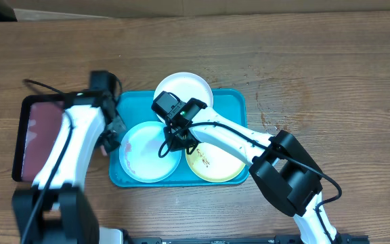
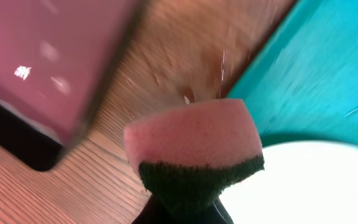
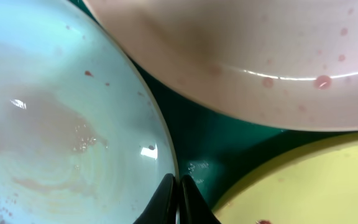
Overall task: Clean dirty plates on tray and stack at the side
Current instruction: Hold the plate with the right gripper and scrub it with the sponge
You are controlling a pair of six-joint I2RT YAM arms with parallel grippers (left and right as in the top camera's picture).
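Note:
The wood of the tabletop [image 1: 295,85] beside the tray is empty, so my right gripper will next lift, go right in the overhead view and lower to release the plate there.
The teal tray [image 1: 235,102] holds three plates: a white one [image 1: 183,89] at the back, a light blue one [image 1: 147,152] front left and a yellow-green one [image 1: 215,163] front right. Small reddish smears dot the light blue plate [image 3: 55,124], the white plate [image 3: 260,56] and the yellow-green plate [image 3: 316,186]. My right gripper [image 3: 179,199] is shut on the light blue plate's right rim, over the tray floor [image 3: 229,149]. My left gripper [image 2: 182,211] is shut on a pink sponge [image 2: 191,134] with a dark green scouring side, just beyond the tray's left edge [image 2: 316,81].
A maroon tray with a black rim [image 1: 36,135] lies on the wooden table [image 1: 317,54] to the left of the teal tray, close to the left arm [image 1: 66,149]. The right arm [image 1: 249,146] reaches across the yellow-green plate.

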